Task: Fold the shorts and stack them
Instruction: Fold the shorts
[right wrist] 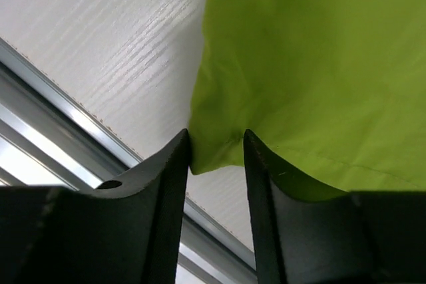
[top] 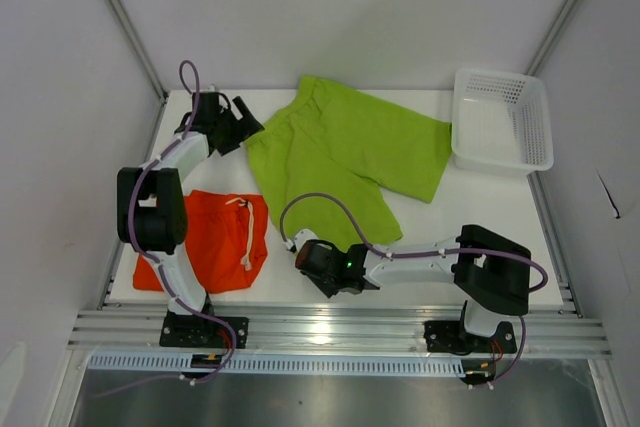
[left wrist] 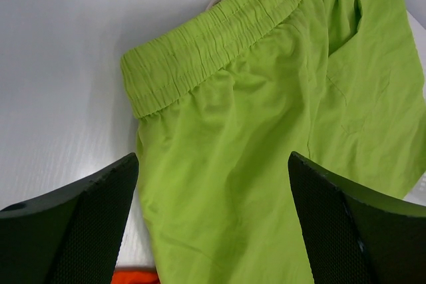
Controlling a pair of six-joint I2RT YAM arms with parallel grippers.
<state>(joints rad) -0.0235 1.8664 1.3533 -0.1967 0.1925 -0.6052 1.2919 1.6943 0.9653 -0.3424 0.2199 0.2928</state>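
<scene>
The green waistband's end corner (top: 254, 139) (left wrist: 144, 83) lies below my left gripper, and the bare tabletop beside that corner leaves room for one finger. My left gripper should next go down around it with its fingers open.
The lime green shorts (top: 340, 152) lie spread flat across the middle and back of the table. The orange-red shorts (top: 215, 237), with a white drawstring, lie folded at the near left. My left gripper (top: 232, 119) is open and empty, hovering over the green waistband (left wrist: 213, 31) near its left corner. My right gripper (top: 300, 252) is at the near hem corner of a green leg (right wrist: 219, 144). Its jaws are narrowed around that corner, with a gap still showing between them. An orange sliver (left wrist: 133, 276) shows in the left wrist view.
A white plastic mesh basket (top: 503, 117) stands at the back right corner, empty. A metal rail (top: 330, 327) runs along the table's near edge, close under the right gripper. White walls enclose the back and sides.
</scene>
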